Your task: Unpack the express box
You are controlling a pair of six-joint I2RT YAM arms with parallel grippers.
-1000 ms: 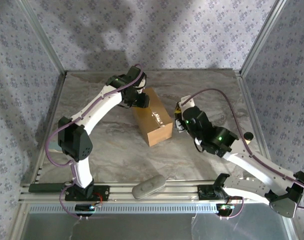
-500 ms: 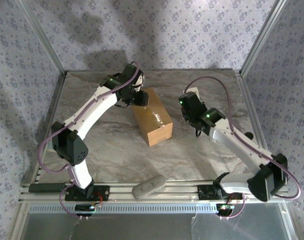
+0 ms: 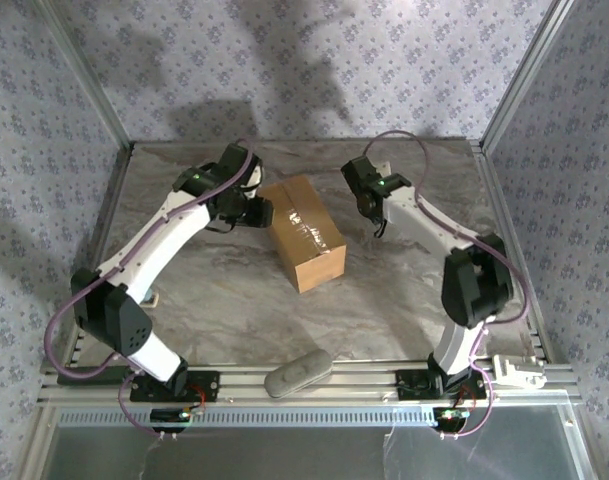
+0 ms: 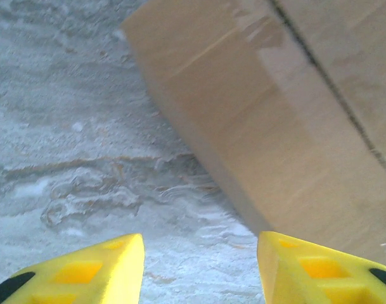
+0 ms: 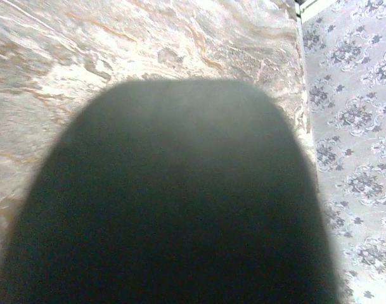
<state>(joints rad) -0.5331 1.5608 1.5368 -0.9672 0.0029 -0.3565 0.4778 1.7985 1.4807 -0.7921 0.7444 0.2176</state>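
Observation:
My right gripper is above the bare marble beside the box, so next it will move down to that open place and release the dark rounded object there.
The express box [image 3: 306,235], a brown cardboard carton with a clear-tape seam along its shut top, stands mid-table, turned at an angle. My left gripper [image 3: 256,212] is held high beside the box's far left corner. In the left wrist view its yellow fingers [image 4: 85,272] stand apart over bare marble, open with nothing between them, and the box's side [image 4: 275,114] rises just beyond the right finger. My right gripper [image 3: 376,215] hangs to the right of the box's far end, apart from it. In the right wrist view a dark rounded blur [image 5: 173,202] hides its fingers.
A grey oblong object [image 3: 297,372] lies on the front rail between the arm bases. A small white object [image 3: 516,371] rests at the near right corner. Metal frame posts and patterned walls [image 3: 64,120] enclose the marble table [image 3: 224,300].
The right arm swung from near the box's right side up to the far end and stretched out. The left gripper slid left along the box's far corner and opened slightly.

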